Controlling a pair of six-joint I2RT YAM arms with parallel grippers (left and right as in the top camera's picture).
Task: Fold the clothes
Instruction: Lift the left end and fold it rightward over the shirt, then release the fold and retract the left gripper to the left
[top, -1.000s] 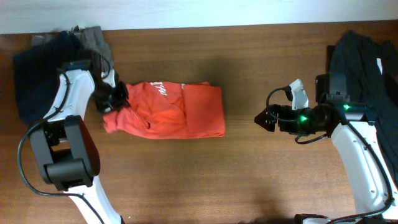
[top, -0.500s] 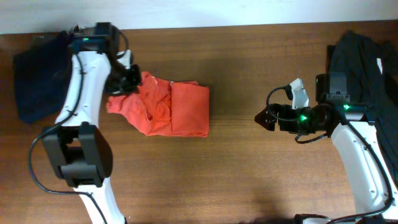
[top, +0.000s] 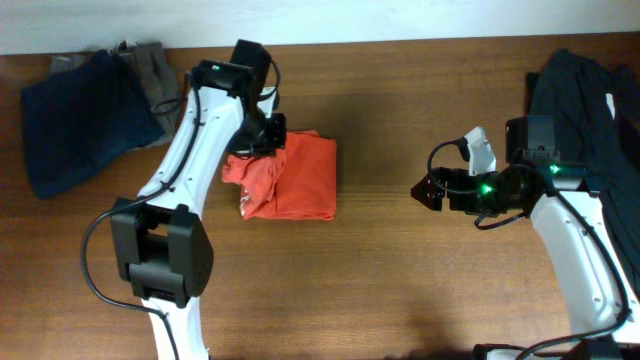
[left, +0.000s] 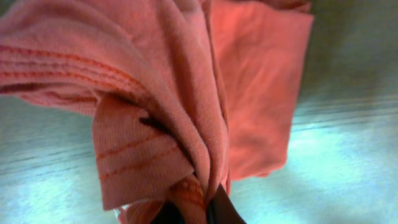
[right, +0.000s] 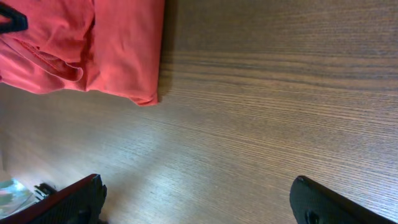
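The bunched edge in my left gripper goes to the right in the overhead view next. The gripper then releases it over the shirt's flat panel (top: 314, 178) (left: 260, 93), which still lies uncovered.
An orange-red shirt (top: 290, 180) lies partly folded on the wooden table, left of centre. My left gripper (top: 272, 136) is shut on a bunched edge of the shirt (left: 186, 155) and holds it over the folded part. The shirt fills most of the left wrist view. My right gripper (top: 420, 190) is open and empty, hovering over bare wood to the right of the shirt. The shirt's edge shows at the top left of the right wrist view (right: 93, 50).
A dark navy garment (top: 75, 115) and a grey-brown one (top: 155, 65) lie at the back left. A pile of dark clothes (top: 585, 100) lies at the right edge, behind my right arm.
My left gripper has carried the shirt's left edge rightward, from the far left to over the shirt's middle. The shirt is now a narrower bundle. The right arm has not moved.
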